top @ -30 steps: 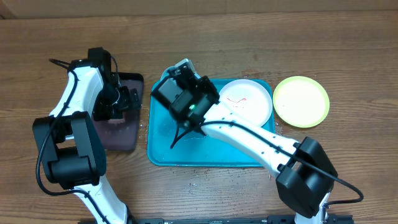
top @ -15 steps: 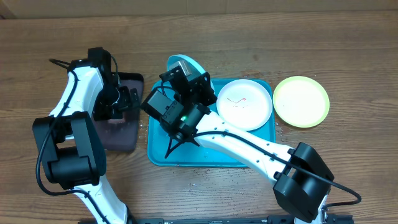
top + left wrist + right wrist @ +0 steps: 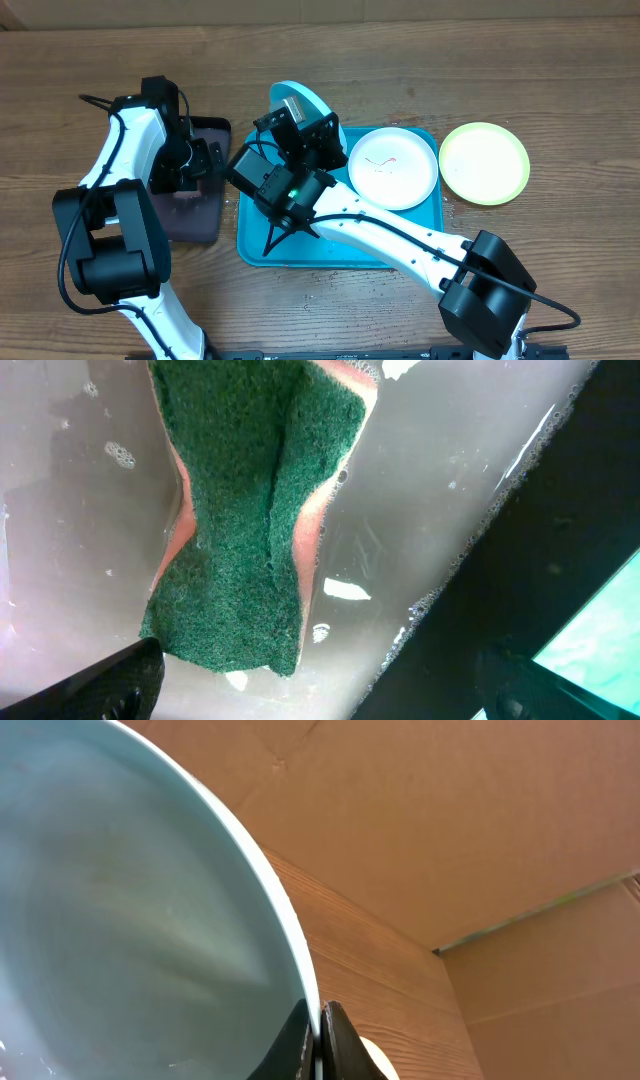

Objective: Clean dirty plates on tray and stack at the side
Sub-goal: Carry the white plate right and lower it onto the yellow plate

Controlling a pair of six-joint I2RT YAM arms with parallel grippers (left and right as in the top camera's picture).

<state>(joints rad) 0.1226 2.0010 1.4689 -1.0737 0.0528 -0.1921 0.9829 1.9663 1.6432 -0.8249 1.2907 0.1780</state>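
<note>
The yellow-green plate (image 3: 484,162) lies beside the tray, so my right gripper will next swing to the right in the overhead view and level the plate it holds to release it onto that one.
My right gripper (image 3: 318,1032) is shut on the rim of the light blue plate (image 3: 120,920). It holds the plate tilted on edge over the far left corner of the teal tray (image 3: 340,262); the plate also shows in the overhead view (image 3: 296,99). The white plate (image 3: 393,167), with thin red smears, lies in the tray's right half. The yellow-green plate (image 3: 484,162) lies on the table just right of the tray. My left gripper (image 3: 320,700) is open and empty, hanging over the near end of a green sponge (image 3: 250,510).
The sponge lies in a small dark tray (image 3: 205,215) holding soapy water, left of the teal tray. Its black rim (image 3: 520,560) runs close by my left fingers. A cardboard wall stands behind the table. Water drops lie near the teal tray's front edge.
My right gripper has raised the light blue plate and tipped it further on edge, moving a little left. The left arm and the other plates have not moved.
</note>
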